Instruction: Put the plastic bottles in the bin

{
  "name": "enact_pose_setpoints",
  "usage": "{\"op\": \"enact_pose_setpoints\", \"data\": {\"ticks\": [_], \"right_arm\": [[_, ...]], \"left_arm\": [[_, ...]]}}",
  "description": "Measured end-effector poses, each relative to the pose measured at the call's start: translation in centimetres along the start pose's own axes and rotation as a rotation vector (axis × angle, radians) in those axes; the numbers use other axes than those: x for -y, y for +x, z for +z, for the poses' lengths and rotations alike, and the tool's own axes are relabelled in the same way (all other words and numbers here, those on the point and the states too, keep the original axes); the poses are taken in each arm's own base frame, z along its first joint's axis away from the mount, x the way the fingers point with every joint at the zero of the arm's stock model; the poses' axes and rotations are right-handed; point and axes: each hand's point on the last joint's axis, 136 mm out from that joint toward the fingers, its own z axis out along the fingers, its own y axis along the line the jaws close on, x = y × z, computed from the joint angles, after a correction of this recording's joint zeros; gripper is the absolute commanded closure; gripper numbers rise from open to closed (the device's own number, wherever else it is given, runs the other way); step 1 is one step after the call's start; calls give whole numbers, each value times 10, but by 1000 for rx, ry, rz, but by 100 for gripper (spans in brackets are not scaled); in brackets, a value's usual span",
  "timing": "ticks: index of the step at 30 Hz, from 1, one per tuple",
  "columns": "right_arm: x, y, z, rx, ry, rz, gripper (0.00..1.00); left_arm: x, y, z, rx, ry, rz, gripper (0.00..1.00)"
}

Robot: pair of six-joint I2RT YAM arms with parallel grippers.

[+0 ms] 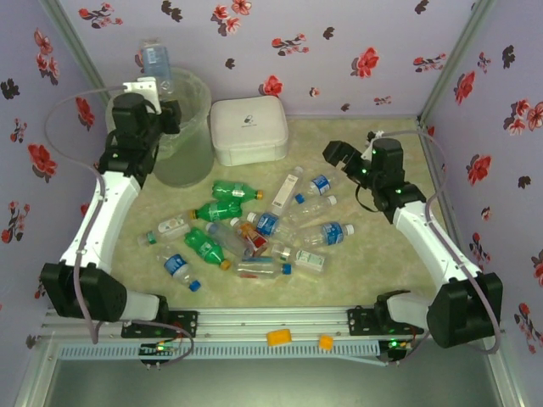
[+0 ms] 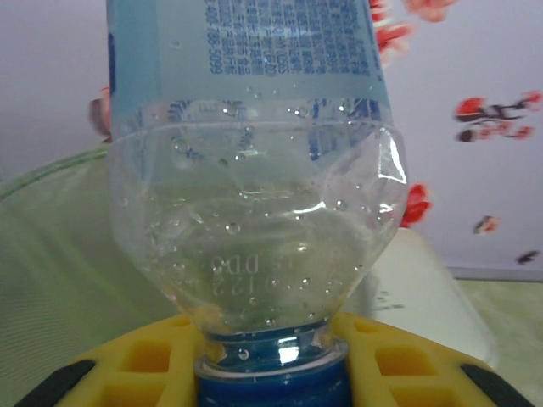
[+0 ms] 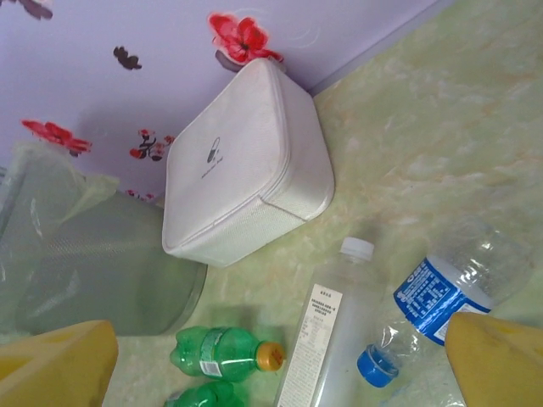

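Observation:
The bin's opening (image 1: 188,100) (image 2: 64,246) lies below my left gripper, so next my left gripper lowers slightly while easing away from the white rounded box and releases the bottle's blue cap.
My left gripper (image 1: 159,85) is shut on the blue cap of a clear bottle (image 1: 155,59) with a blue label and holds it upside down over the bin (image 1: 182,144). In the left wrist view the cap (image 2: 271,377) sits between yellow fingers (image 2: 136,365), with the bin rim (image 2: 51,182) behind. Several plastic bottles (image 1: 254,229) lie in a heap mid-table, green ones (image 1: 233,191) among clear ones (image 1: 335,233). My right gripper (image 1: 336,153) hangs open above a white-labelled clear bottle (image 3: 331,339), a blue-capped bottle (image 3: 441,292) and a green bottle (image 3: 221,352).
A white rounded box (image 1: 248,127) stands at the back, right of the bin, and its lid (image 3: 246,161) shows in the right wrist view. Flowered walls close the table on three sides. Two small orange blocks (image 1: 279,337) rest on the front rail.

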Motion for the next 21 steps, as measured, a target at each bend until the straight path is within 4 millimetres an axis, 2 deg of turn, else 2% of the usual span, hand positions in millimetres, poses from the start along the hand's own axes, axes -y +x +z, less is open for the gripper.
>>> {"op": "enact_pose_setpoints", "data": {"ticks": [4,7,10,12,13,21], "right_arm": [[1,7,1,-15,20,-28,0],[6,9,2,-16,40,-38,0],[10,12,1,-23,59,-44,0],[13,14,1,-25,68,-52,0],[14,14,0,-26,73,-55,0],[16,17,-5,-34,90,-78,1]], "left_arm": [[-25,16,16,-79,-60,-22,97],[-28,34,25,-150,-73,-29,82],[-30,47,31,-203,-82,-33,34],[-31,51,32,-223,-87,-47,9],[-31,50,31,-226,-89,-55,0],[-27,32,21,-183,-81,-115,0]]}}
